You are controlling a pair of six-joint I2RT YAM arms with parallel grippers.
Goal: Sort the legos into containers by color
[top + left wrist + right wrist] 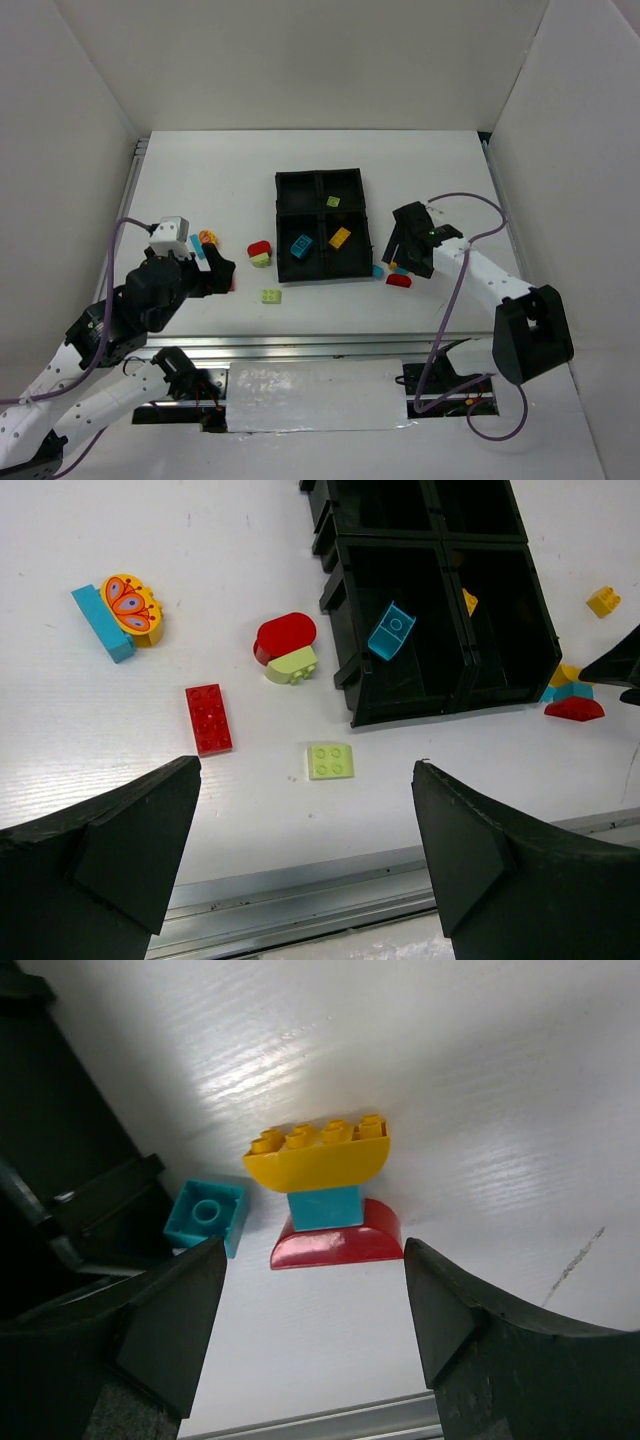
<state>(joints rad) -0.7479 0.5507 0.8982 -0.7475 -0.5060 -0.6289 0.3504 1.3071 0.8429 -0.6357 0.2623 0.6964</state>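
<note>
My right gripper is to go down onto the cyan block [401, 270] [325, 1207] next and close its fingers on both sides, as this middle block is narrower than the yellow brick.
The black tray [276, 212] holds a cyan lego [301, 246] front left, an orange one [340, 238] front right and a lime one [333, 202] back right. My right gripper [312, 1258] stands open just short of a stack: yellow brick [318, 1160] on cyan block [325, 1207] on red dome [338, 1243]. Beside it lies a loose cyan brick [207, 1217]. My left gripper [307, 770] hangs open above the table's front edge, near a lime plate [330, 761] and a flat red brick [208, 718].
Left of the tray lie a red dome on a lime brick [287, 648], and an orange butterfly brick [132, 606] against a long cyan brick [100, 623]. A small yellow brick [603, 601] sits beyond the tray's right side. A metal rail [300, 345] runs along the near edge.
</note>
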